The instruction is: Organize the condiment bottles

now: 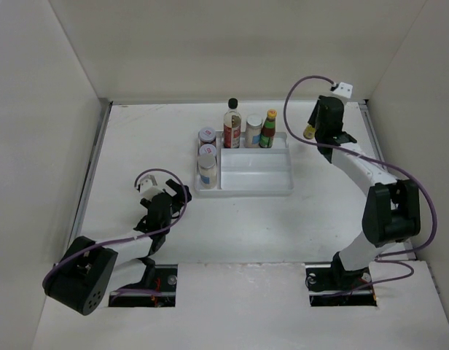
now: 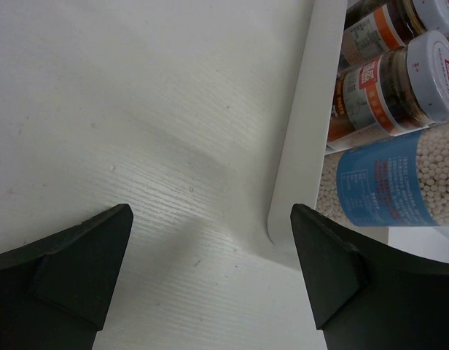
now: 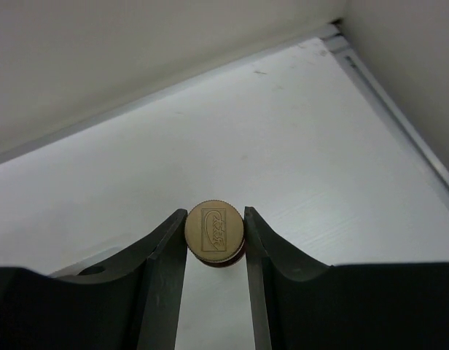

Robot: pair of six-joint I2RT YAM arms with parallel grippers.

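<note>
I should move my right gripper to the left in the top view and down into the far slot's empty end (image 1: 281, 141), because the rest of the slot is full of bottles.
Several condiment bottles stand in the white tray (image 1: 246, 191): a tall black-capped bottle (image 1: 232, 125), a white-lidded shaker (image 1: 254, 131) and a yellow-capped sauce bottle (image 1: 267, 130) along its far side. Two silver-lidded jars (image 1: 207, 144) and a pale shaker (image 1: 208, 171) fill its left slot. My right gripper (image 1: 313, 132) is shut on the second yellow-capped sauce bottle (image 3: 216, 233), right of the tray near the back wall. My left gripper (image 1: 179, 195) is open and empty at the tray's near left corner (image 2: 297, 182). The left wrist view shows the jars (image 2: 421, 73) and the blue-labelled shaker (image 2: 399, 179).
The tray's large right compartment (image 1: 257, 171) holds nothing. White walls close the table at the back and on both sides, with a metal rail (image 3: 399, 95) along the right edge. Purple cables loop off both arms.
</note>
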